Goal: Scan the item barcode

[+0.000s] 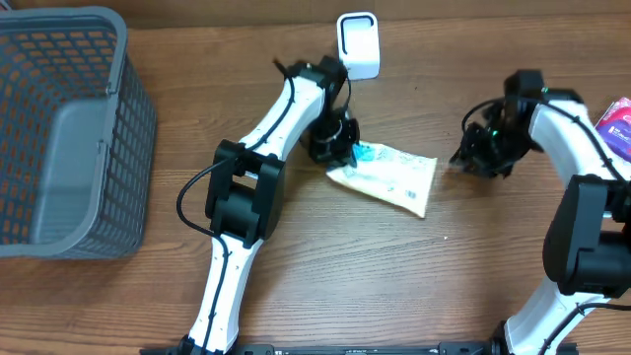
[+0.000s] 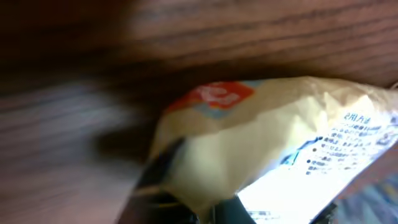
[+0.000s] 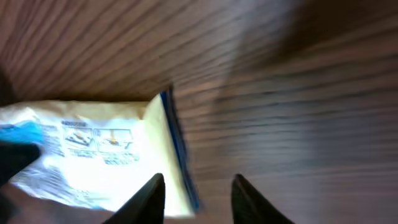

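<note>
The white scanner [image 1: 358, 44] is outward of my left gripper, so I should next lift the packet [image 1: 389, 177] outward, turn it over, then lower it and let it go on the tabletop.
The item is a cream-and-white packet [image 1: 389, 177] with blue print, held up over the middle of the table. My left gripper [image 1: 340, 148] is shut on its left end. In the left wrist view the packet [image 2: 261, 137] takes up the lower right of the frame and its end is pinched at my left gripper [image 2: 205, 211]. My right gripper [image 1: 465, 158] hovers just right of the packet, not touching it. In the right wrist view the right gripper [image 3: 199, 179] is open and holds nothing, with the packet's blue-edged end [image 3: 93, 149] lying ahead of it. A white box-like scanner [image 1: 358, 44] stands at the back.
A grey mesh basket [image 1: 128, 59] takes up the left side of the table. A pink and purple package [image 1: 616, 123] lies at the right edge, behind my right arm. Bare wood lies in front of the packet.
</note>
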Robot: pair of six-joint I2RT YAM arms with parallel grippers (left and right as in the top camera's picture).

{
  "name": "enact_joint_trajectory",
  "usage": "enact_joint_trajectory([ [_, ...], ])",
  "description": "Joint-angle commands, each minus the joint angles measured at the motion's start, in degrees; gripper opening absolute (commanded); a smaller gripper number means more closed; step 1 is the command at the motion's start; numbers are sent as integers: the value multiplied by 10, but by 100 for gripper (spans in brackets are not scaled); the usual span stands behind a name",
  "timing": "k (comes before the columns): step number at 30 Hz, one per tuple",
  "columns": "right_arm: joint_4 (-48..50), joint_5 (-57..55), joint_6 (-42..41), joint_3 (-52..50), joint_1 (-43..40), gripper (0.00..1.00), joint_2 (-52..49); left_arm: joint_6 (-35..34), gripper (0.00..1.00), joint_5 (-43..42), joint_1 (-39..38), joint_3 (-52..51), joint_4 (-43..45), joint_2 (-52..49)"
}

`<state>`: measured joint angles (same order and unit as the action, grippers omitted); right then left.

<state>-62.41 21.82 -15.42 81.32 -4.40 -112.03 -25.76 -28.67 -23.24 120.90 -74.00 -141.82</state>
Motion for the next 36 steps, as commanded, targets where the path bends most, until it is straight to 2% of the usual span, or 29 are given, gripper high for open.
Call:
enact_joint_trajectory([
  [1, -54, -68, 63, 66, 3, 52, 2, 18, 5, 150, 12, 151, -80, -5],
  [3, -65, -70, 70, 72, 3, 56, 2, 17, 4, 206, 12, 206, -113, -5],
  [9, -65, -70, 69, 72, 3, 56, 2, 4, 4, 434, 12, 404, -228, -4],
  [13, -66, -70, 69, 72, 3, 56, 2, 14, 4, 534, 11, 425, -228, 13],
  [15, -65, -70, 69, 72, 3, 56, 2, 16, 4, 632, 9, 425, -228, 24],
  [17, -65, -70, 69, 72, 3, 58, 2, 24, 4, 670, 9, 425, -228, 28],
  [20, -64, -70, 69, 72, 3, 59, 2, 44, 4, 665, 8, 423, -228, 28],
  [24, -59, -70, 69, 72, 3, 62, 2, 43, 4, 595, -11, 384, -228, 28],
  [31, -54, -70, 69, 72, 3, 62, 2, -7, 4, 555, -75, 225, -226, 28],
  [33, -52, -70, 69, 72, 3, 62, 2, -9, 4, 506, -91, 205, -216, 28],
  [36, -52, -70, 67, 72, 3, 63, 2, -8, 4, 379, -112, 207, -186, 28],
])
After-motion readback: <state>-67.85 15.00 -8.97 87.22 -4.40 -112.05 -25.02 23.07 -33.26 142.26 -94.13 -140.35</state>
